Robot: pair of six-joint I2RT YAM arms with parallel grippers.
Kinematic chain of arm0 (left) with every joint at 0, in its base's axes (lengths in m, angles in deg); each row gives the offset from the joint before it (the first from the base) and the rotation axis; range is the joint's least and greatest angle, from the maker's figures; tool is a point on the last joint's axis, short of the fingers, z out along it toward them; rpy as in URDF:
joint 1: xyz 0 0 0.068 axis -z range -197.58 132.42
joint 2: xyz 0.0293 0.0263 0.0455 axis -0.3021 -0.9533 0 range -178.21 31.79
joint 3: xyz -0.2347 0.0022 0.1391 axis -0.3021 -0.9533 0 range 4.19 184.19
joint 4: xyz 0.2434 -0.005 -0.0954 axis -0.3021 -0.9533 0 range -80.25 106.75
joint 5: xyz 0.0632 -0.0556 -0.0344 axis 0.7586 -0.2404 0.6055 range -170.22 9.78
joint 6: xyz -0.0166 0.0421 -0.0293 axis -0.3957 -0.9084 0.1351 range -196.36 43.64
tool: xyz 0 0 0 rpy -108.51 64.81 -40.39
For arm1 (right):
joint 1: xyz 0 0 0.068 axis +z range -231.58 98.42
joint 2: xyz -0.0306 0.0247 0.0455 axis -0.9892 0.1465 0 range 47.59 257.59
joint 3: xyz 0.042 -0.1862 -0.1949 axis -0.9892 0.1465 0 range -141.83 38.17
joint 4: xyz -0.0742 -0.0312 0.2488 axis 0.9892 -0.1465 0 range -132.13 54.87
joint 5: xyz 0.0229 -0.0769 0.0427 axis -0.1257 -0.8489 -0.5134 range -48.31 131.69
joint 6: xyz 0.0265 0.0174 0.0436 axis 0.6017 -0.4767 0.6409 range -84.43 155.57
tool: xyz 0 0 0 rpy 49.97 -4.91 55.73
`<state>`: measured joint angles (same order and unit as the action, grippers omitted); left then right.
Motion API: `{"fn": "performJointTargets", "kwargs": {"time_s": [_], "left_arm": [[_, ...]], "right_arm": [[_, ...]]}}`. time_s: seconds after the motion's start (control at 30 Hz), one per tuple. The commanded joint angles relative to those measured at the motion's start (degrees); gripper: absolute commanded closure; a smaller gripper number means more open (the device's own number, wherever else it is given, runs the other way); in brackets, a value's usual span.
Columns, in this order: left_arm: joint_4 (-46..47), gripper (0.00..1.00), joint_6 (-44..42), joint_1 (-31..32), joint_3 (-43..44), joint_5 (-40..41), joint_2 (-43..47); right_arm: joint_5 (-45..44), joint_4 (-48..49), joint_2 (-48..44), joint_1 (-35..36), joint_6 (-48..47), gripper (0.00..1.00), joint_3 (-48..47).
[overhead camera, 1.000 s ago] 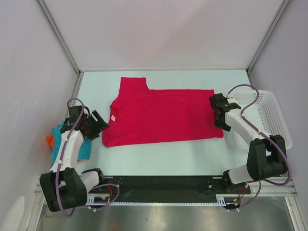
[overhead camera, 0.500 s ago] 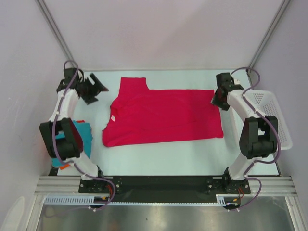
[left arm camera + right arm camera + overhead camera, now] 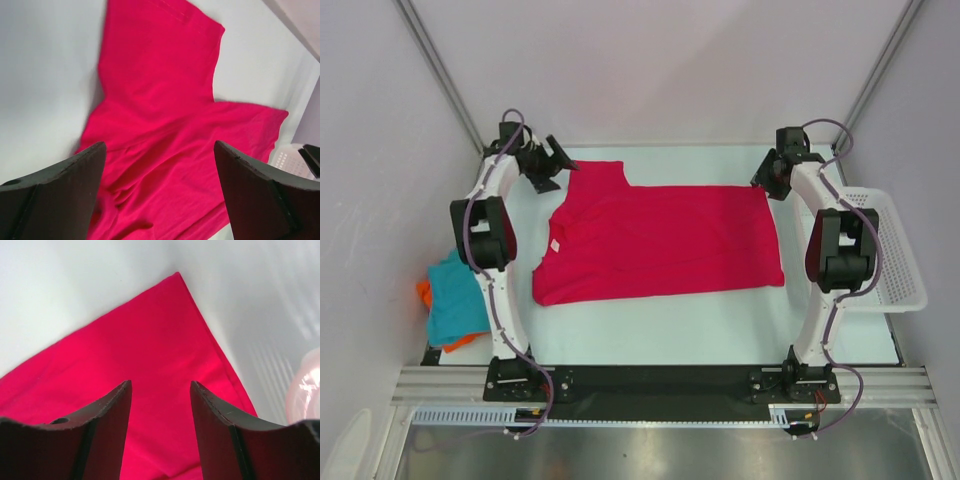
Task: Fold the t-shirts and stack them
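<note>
My right gripper is above the shirt's far corner by the basket [image 3: 177, 281], and the shirt's corner is beyond its open fingers. I should lower my right gripper outward onto that corner next and close.
A large crimson-pink t-shirt [image 3: 655, 240] lies spread flat across the middle of the table, one sleeve sticking out toward the back left. My left gripper [image 3: 557, 163] is open at the back left, just beside that sleeve [image 3: 160, 55], with nothing between its fingers. My right gripper [image 3: 767, 184] is open over the shirt's back right corner [image 3: 172, 295], also holding nothing. A teal-blue t-shirt [image 3: 454, 297] lies on an orange one [image 3: 423, 293] at the table's left edge, folded small.
A white mesh basket [image 3: 892, 255] stands at the right edge of the table. Both arms stretch far toward the back wall, along the table's left and right sides. Metal frame posts rise at the back corners.
Both arms have swung from the shirt's left and right sides toward the back of the table. Both grippers have stayed open about as wide on the way.
</note>
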<state>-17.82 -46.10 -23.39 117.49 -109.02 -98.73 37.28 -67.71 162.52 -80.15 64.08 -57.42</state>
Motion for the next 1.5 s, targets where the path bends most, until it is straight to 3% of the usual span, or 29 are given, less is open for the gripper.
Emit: {"fn": "performJointTargets", "kwargs": {"time_s": [0.0, 0.27, 0.53, 1.1, 1.2, 1.23, 1.3, 1.33, 1.47], "left_arm": [[1.2, 0.06, 3.6, 1.1, 6.0, -5.7, -5.1], [1.4, 0.06, 5.2, 1.4, 10.4, -2.0, -7.4], [1.4, 0.06, 6.4, 0.4, 11.6, 6.7, -7.1], [1.7, 0.06, 10.5, 1.3, 16.6, 7.2, -17.3], [2.3, 0.16, 11.1, 1.8, 16.6, 6.0, -18.3], [2.6, 0.27, 11.7, 2.0, 16.5, 5.5, -18.5], [3.2, 0.4, 12.8, 2.3, 16.4, 4.7, -19.6], [3.4, 0.54, 13.0, 2.7, 16.4, 4.1, -19.9], [4.3, 0.64, 13.8, 4.0, 16.4, 4.1, -21.1]], "right_arm": [[3.2, 3.2, 2.1, -1.0, 1.0, 0.44, -1.0], [3.3, 6.2, 5.5, -4.2, 1.5, 0.43, -1.3], [3.1, 4.8, 11.7, -4.1, 1.0, 0.42, -7.9], [1.7, 0.9, 19.6, -3.9, -0.3, 0.42, -16.4], [1.7, 0.6, 20.2, -3.5, -0.4, 0.42, -16.8], [1.7, 0.5, 20.3, -3.5, -0.5, 0.43, -17.0], [1.9, 0.5, 20.6, -3.5, -0.6, 0.43, -16.9], [2.0, 0.7, 20.9, -3.5, -0.7, 0.45, -16.9], [2.7, 1.2, 22.4, -3.5, -1.2, 0.45, -17.5]]}}
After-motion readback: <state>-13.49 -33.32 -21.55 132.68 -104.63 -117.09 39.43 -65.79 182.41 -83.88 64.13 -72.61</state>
